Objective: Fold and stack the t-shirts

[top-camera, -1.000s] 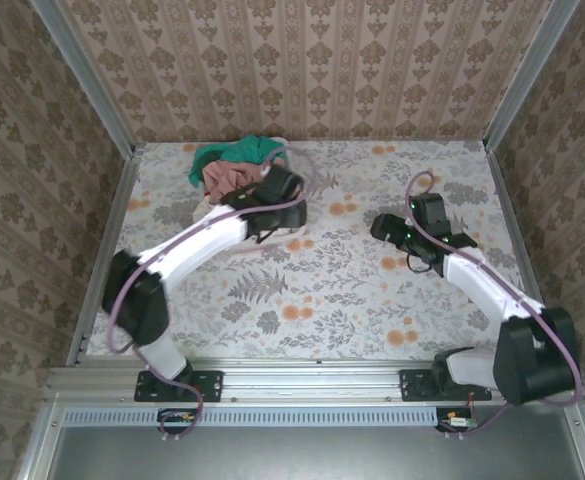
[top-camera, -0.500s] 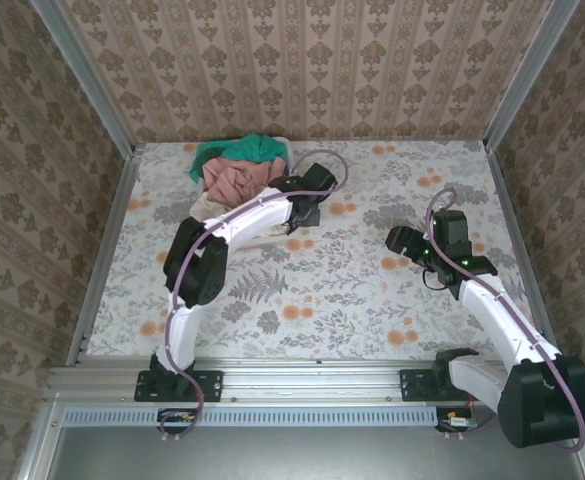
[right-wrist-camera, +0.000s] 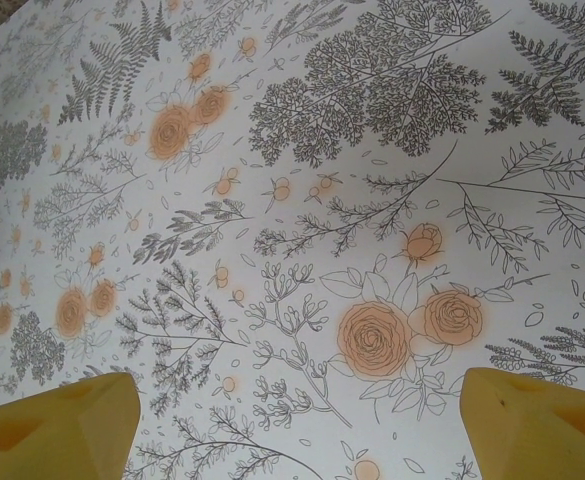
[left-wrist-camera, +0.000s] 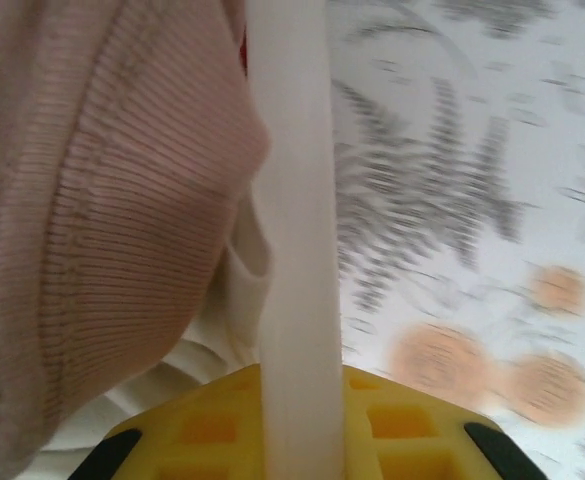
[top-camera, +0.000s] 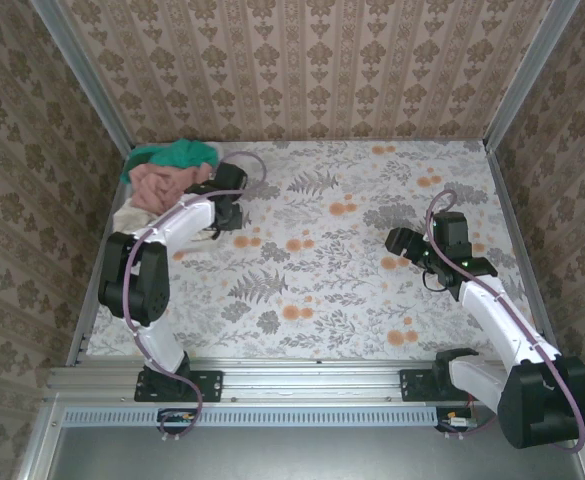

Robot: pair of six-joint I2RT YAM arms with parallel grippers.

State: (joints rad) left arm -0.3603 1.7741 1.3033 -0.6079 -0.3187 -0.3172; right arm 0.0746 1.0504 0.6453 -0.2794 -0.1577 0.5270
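Note:
I will next use my left gripper to push the held basket rim (left-wrist-camera: pixel 287 200) toward the metal bar beside the heap and open it to let go. This will keep more bare tablecloth clear for folding.
A heap of t-shirts sits at the table's far left corner: a teal-green one (top-camera: pixel 177 153) at the back, a dusty-pink one (top-camera: pixel 160 183) in the middle, and cream cloth (top-camera: pixel 130 215) at the near side. In the left wrist view the pink tee's ribbed cloth (left-wrist-camera: pixel 102 220) lies inside the white laundry basket, against its rim (left-wrist-camera: pixel 287 200), with cream cloth (left-wrist-camera: pixel 244 262) beside it. My left gripper (left-wrist-camera: pixel 290 405) (top-camera: pixel 222 192) is shut on that rim. My right gripper (right-wrist-camera: pixel 302 430) (top-camera: pixel 404 243) hovers open over bare tablecloth at the right, far from the shirts.
The floral tablecloth (top-camera: pixel 322 270) covers the table's middle and right. Metal rails and patterned walls (top-camera: pixel 302 70) close in the left, far and right sides, and the heap lies close to the left rail (top-camera: pixel 107 225).
My left gripper has dragged the basket and its shirts from the far middle of the table to the far left corner. The right arm drew back slightly, then held still.

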